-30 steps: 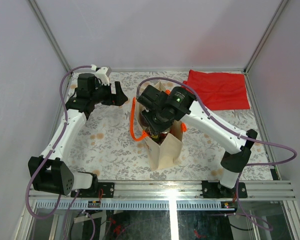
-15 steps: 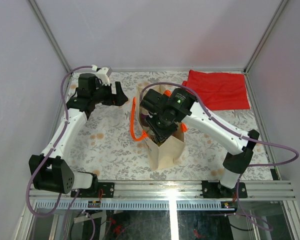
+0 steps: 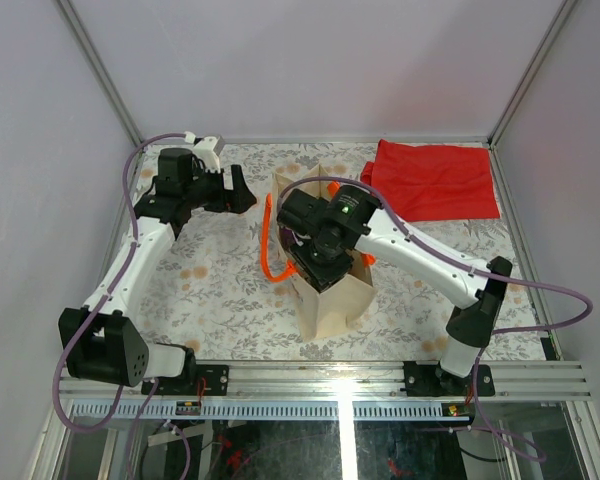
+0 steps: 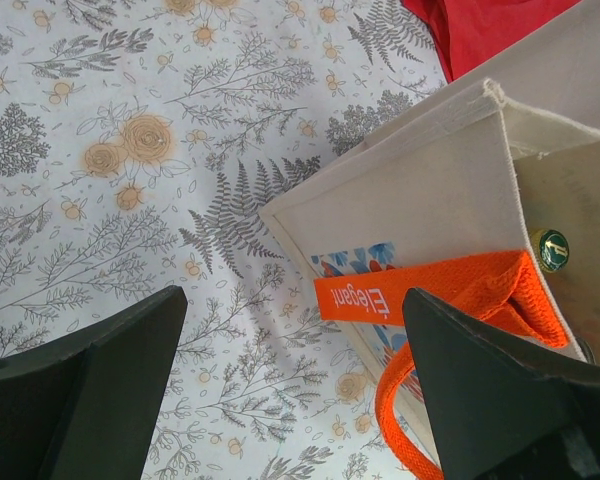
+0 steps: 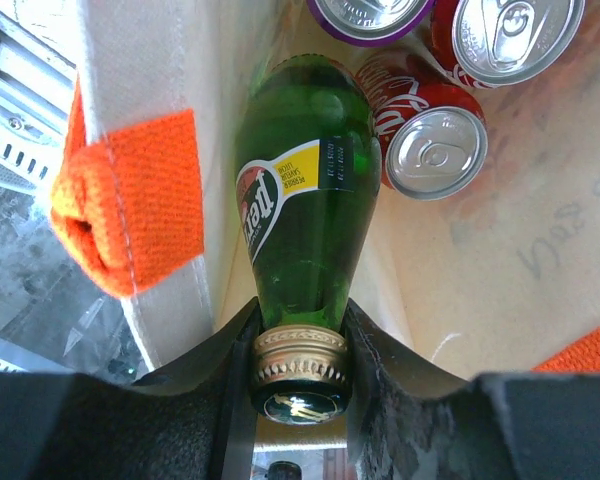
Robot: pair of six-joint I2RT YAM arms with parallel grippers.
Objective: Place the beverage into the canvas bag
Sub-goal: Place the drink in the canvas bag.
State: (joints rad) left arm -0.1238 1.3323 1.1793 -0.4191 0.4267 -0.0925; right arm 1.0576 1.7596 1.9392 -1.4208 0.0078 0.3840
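The free spot beside the red can is below my right gripper. It should lower the bottle (image 5: 305,210) onto the bag's bottom (image 5: 378,265) there and release its gold-capped neck.
The beige canvas bag (image 3: 335,295) with orange handles (image 3: 268,250) stands upright mid-table; it also shows in the left wrist view (image 4: 420,210) and the right wrist view (image 5: 140,70). My right gripper (image 5: 300,360) is shut on the gold cap of a green glass bottle (image 5: 305,210), the beverage, and holds it inside the bag's mouth. Several cans (image 5: 435,150) lie on the bag's bottom beside the bottle. In the top view the right gripper (image 3: 315,262) is down in the bag. My left gripper (image 4: 290,400) is open and empty, left of the bag.
A flat red cloth (image 3: 435,178) lies at the back right. The table (image 3: 210,290) has a floral cover. An orange handle strap (image 4: 430,290) hangs on the bag's side near the left gripper. A metal rail (image 3: 340,380) runs along the near edge.
My right gripper has moved down and slightly to the front, lower into the bag with the bottle. The left arm has not moved.
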